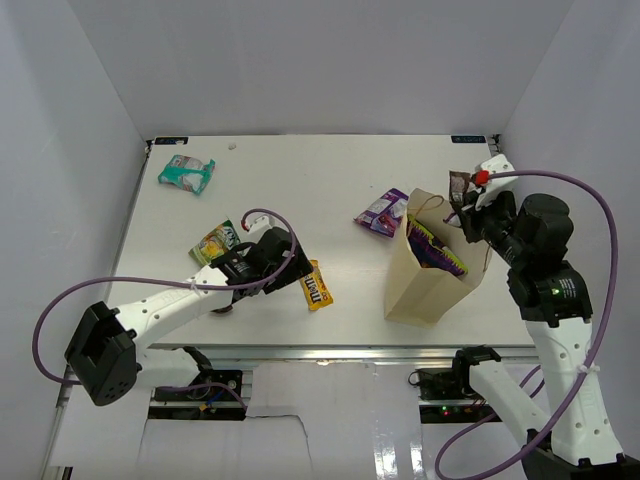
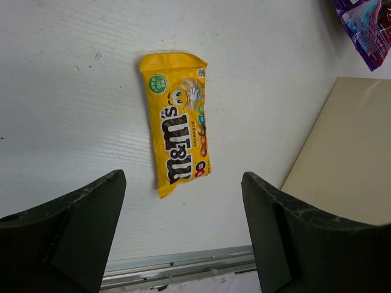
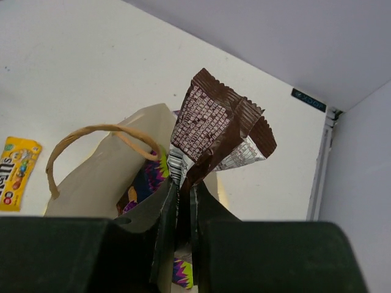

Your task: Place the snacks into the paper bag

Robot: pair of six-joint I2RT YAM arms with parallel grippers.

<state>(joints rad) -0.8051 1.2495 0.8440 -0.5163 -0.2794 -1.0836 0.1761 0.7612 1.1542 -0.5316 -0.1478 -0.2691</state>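
My left gripper should next go down and to its right in the top view, onto the candy packet's middle [image 1: 316, 286] [image 2: 178, 124].
The tan paper bag [image 1: 432, 277] stands right of centre with the big dark-purple chip bag [image 1: 435, 247] in its mouth. My right gripper [image 1: 470, 208] is shut on a small brown bar [image 3: 211, 131] and holds it above the bag's [image 3: 101, 177] far rim. My left gripper [image 1: 283, 270] is open and empty, just left of the yellow candy packet [image 1: 317, 284], which lies flat ahead of its fingers [image 2: 177, 131]. A small purple packet [image 1: 383, 211] lies left of the bag. A green-yellow bag [image 1: 216, 241] and a teal-white bag [image 1: 187, 173] lie at the left.
White walls close in the table on the left, back and right. The table's near metal edge [image 2: 183, 262] runs some way in front of my left fingers. The bag's cord handle [image 3: 91, 137] loops up beside the brown bar.
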